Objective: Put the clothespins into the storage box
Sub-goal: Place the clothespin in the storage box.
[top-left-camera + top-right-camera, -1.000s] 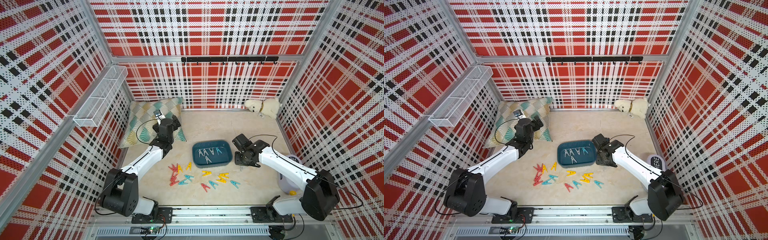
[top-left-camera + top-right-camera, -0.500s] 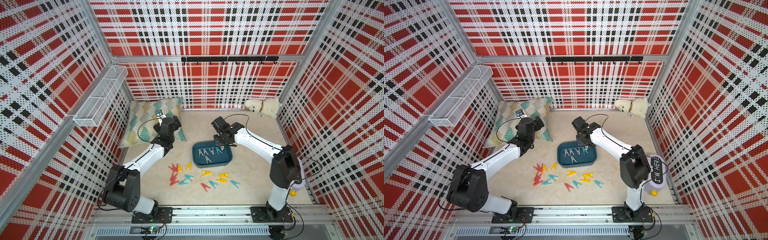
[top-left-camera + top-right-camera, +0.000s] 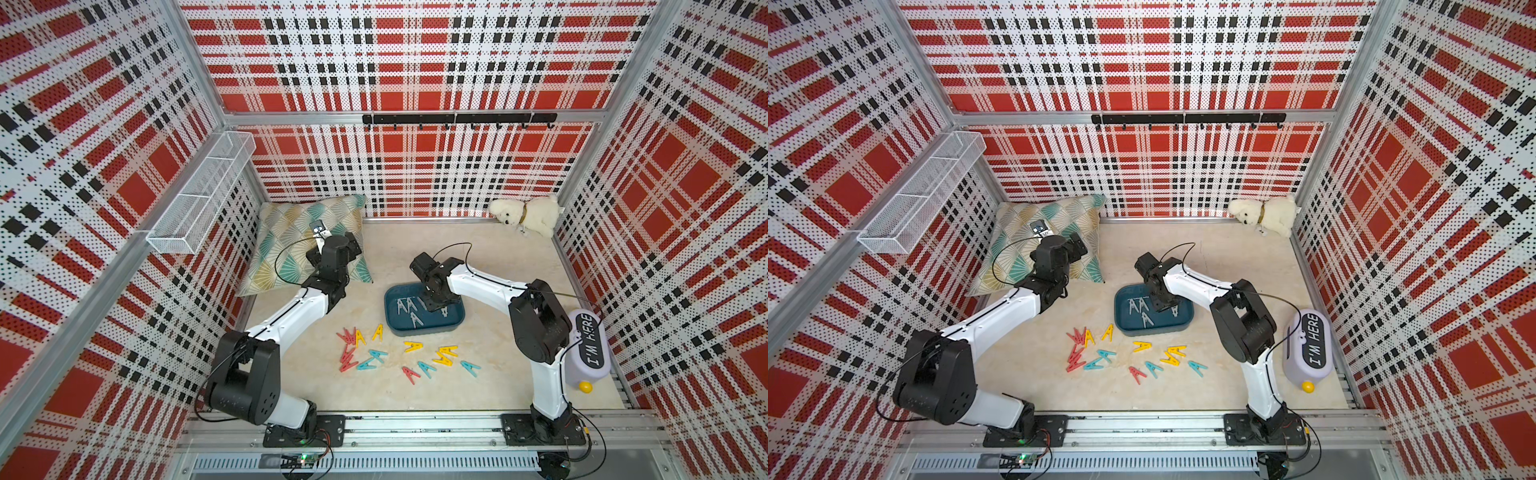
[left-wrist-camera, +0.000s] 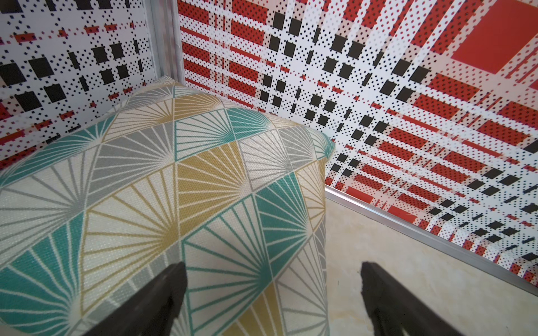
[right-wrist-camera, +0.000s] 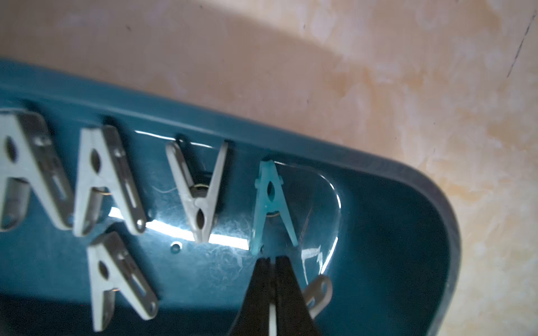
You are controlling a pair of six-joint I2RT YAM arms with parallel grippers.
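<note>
Next, the right gripper moves down to the bare bottom of the box by the teal clothespin and releases the grey clothespin onto that open patch below.
The dark teal storage box (image 3: 415,332) (image 3: 1142,330) sits mid-floor with several grey clothespins (image 5: 99,180) and a teal one (image 5: 272,203) lying in it. My right gripper (image 3: 434,306) (image 3: 1163,307) (image 5: 270,260) hangs low over the box's right half. It is shut on a grey clothespin (image 5: 318,292), whose end sticks out beside a finger. Several red, yellow and teal clothespins (image 3: 411,347) (image 3: 1142,346) lie loose on the floor in front of the box. My left gripper (image 3: 351,245) (image 4: 270,276) is open and empty above the cushion's edge.
A patterned cushion (image 3: 286,232) (image 4: 174,174) leans in the back left corner. A plush dog (image 3: 523,214) lies at the back right. A lilac "I'M HERE" container (image 3: 590,345) stands by the right wall. On the left wall hangs a white wire basket (image 3: 203,191).
My right arm swung from the box's right side round its far edge to above the box's inside, staying shut. The left arm barely shifted.
</note>
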